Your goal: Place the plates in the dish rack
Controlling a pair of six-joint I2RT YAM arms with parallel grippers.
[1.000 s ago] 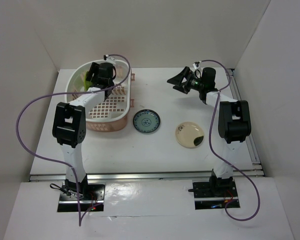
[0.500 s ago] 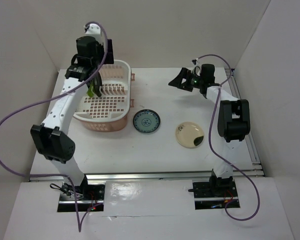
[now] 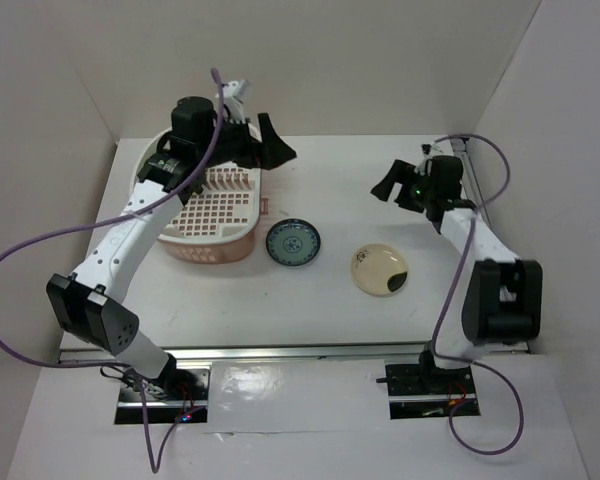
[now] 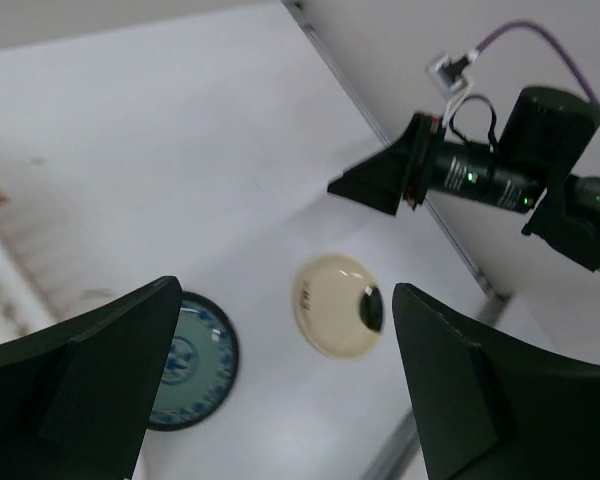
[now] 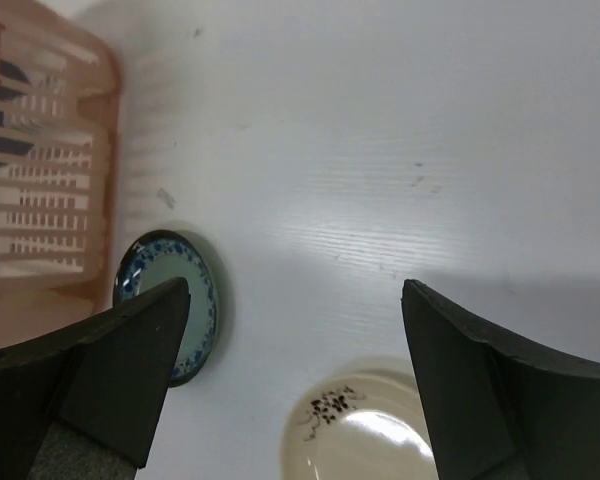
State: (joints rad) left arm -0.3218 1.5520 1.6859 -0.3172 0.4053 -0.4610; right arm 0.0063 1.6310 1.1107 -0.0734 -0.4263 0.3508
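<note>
The cream plate's dark-patched edge (image 3: 401, 283) lies below and back of my right gripper, so it comes between the fingers next as they move back and down, where the table is clear.
The blue-green patterned plate (image 3: 293, 243) lies flat on the table just right of the pale pink dish rack (image 3: 242, 232). The cream plate with a dark patch (image 3: 380, 269) lies further right. My left gripper (image 3: 270, 145) is open and empty, in the air over the rack's far right rim; its view shows the blue-green plate (image 4: 200, 360) and the cream plate (image 4: 338, 305) below. My right gripper (image 3: 388, 180) is open and empty, above the table behind the cream plate (image 5: 365, 430). The lime green and black plates are hidden.
White walls enclose the table on the left, back and right. The rack (image 5: 40, 200) shows at the left of the right wrist view, with dark shapes behind its slots. A metal rail (image 3: 480, 200) runs along the table's right edge.
My left arm swung from the rack's far left to its far right rim, and the green plate in the rack is gone from view. My right gripper moved right and nearer.
</note>
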